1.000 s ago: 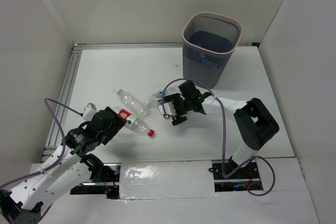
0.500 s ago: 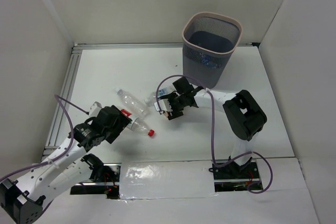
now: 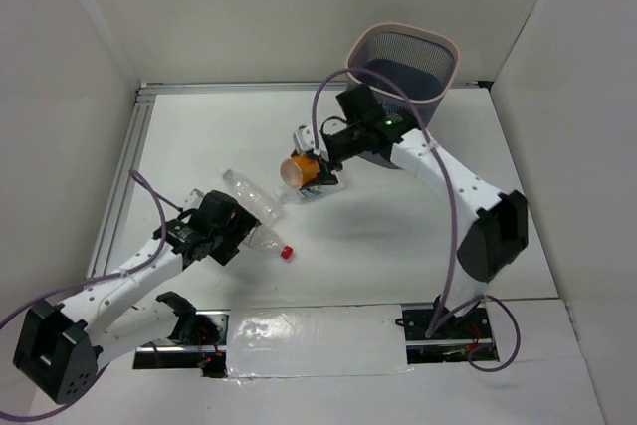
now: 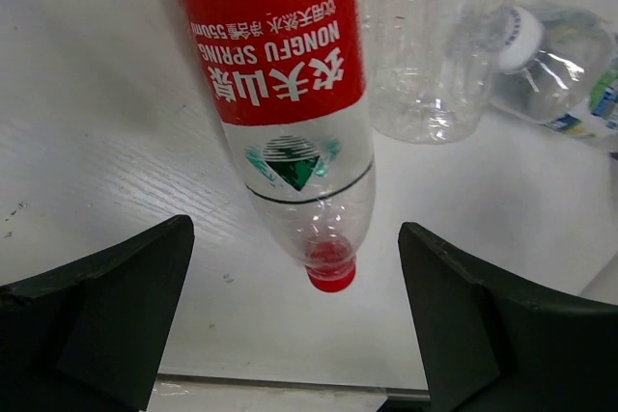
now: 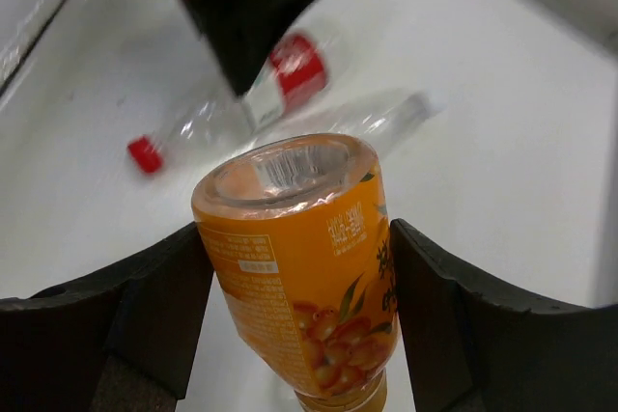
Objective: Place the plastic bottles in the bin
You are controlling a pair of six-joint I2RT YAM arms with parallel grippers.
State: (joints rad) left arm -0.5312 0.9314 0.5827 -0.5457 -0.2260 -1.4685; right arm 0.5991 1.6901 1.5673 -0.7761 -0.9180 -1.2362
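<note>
Next, the right gripper lifts the orange-labelled bottle up and outward to clear the bin's tall rim and releases it inside. The bin's opening [image 3: 402, 61] lies outward of my gripper.
My right gripper [image 3: 311, 168] is shut on the orange-label bottle [image 3: 298, 170] and holds it above the table, left of and in front of the bin [image 3: 453, 52]. In the right wrist view the bottle [image 5: 309, 267] sits base-up between both fingers [image 5: 126, 335]. My left gripper [image 3: 239, 236] is open over the red-label bottle [image 3: 264, 239]. In the left wrist view its neck and red cap [image 4: 331, 277] lie between the spread fingers [image 4: 97, 315] without touching them. An unlabelled clear bottle [image 3: 249, 193] and a green-white-label bottle [image 4: 570, 84] lie beside it.
The bin stands at the back right of the white table, near the rear wall. White walls close in the left, back and right sides. A metal rail [image 3: 124, 176] runs along the table's left edge. Cables loop from both arms.
My right gripper has lifted the orange bottle off the table and swung back toward the bin. My left gripper has moved right, over the red-label bottle.
</note>
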